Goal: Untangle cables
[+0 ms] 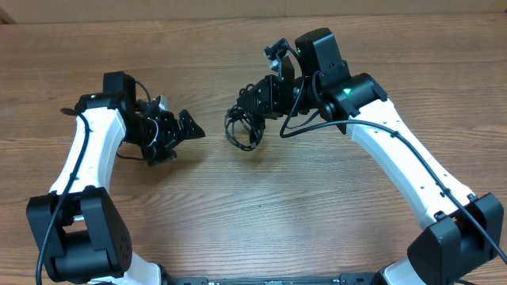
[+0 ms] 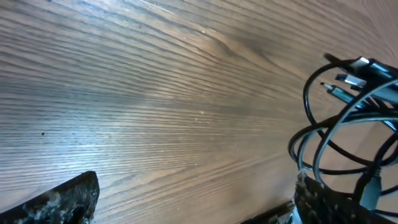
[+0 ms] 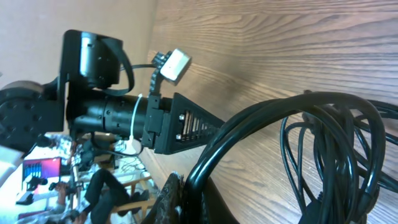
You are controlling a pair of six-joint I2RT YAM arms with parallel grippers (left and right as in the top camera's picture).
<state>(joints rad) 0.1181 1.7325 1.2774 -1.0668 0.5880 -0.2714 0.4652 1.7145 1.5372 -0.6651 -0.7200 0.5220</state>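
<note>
My right gripper holds a piece of cable and next needs to pull it to the right in the overhead view and release it over the bare wood there, because the cable loops are tangled.
The cables (image 1: 242, 133) are a bunch of thin black loops hanging just above the table's middle. My right gripper (image 1: 252, 107) is shut on the top of the bunch. In the right wrist view its jaws (image 3: 202, 190) pinch thick black strands, and the rest of the cables (image 3: 329, 143) fan out to the right over the wood. My left gripper (image 1: 181, 139) stands open a short way left of the bunch with nothing between its fingers. In the left wrist view the left gripper (image 2: 193, 202) spans bare wood, and the cables (image 2: 345, 124) with small plug ends hang by its right finger (image 2: 323, 199).
The wooden table (image 1: 261, 214) carries nothing else that shows. The left arm (image 3: 118, 112) appears across from the bunch in the right wrist view. Thick black arm cables (image 1: 317, 127) trail off the right arm near the bunch.
</note>
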